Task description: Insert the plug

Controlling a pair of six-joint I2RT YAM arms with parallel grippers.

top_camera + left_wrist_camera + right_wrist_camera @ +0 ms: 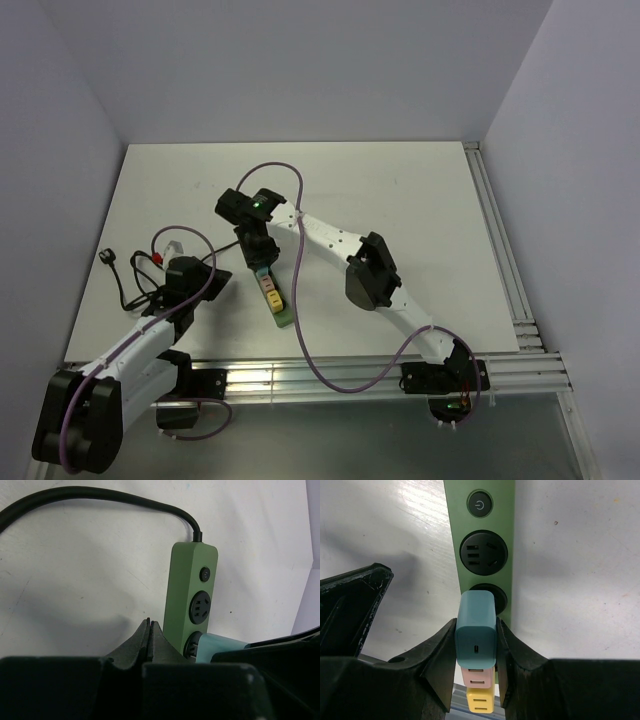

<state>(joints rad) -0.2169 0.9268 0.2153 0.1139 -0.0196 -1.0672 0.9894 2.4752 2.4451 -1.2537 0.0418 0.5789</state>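
My right gripper holds the teal plug (476,630) over the power strip's second socket (499,598) already, so it needs to press down toward the socket and open to release the plug.
A green power strip (485,555) lies on the white table, also in the top view (272,296) and the left wrist view (192,595). My right gripper (476,645) is shut on a teal plug (476,630), held over the strip's second socket (490,594); I cannot tell how deep it sits. A pink plug (479,676) and a yellow plug (480,700) sit in the sockets in front of it. The top socket (483,552) is empty. My left gripper (150,630) is shut and empty, just left of the strip. The teal plug shows there too (220,647).
The strip's black cable (100,500) loops away to the upper left. A black plug and cable (120,275) and a small red-and-white item (165,255) lie at the table's left. An aluminium rail (500,250) runs along the right edge.
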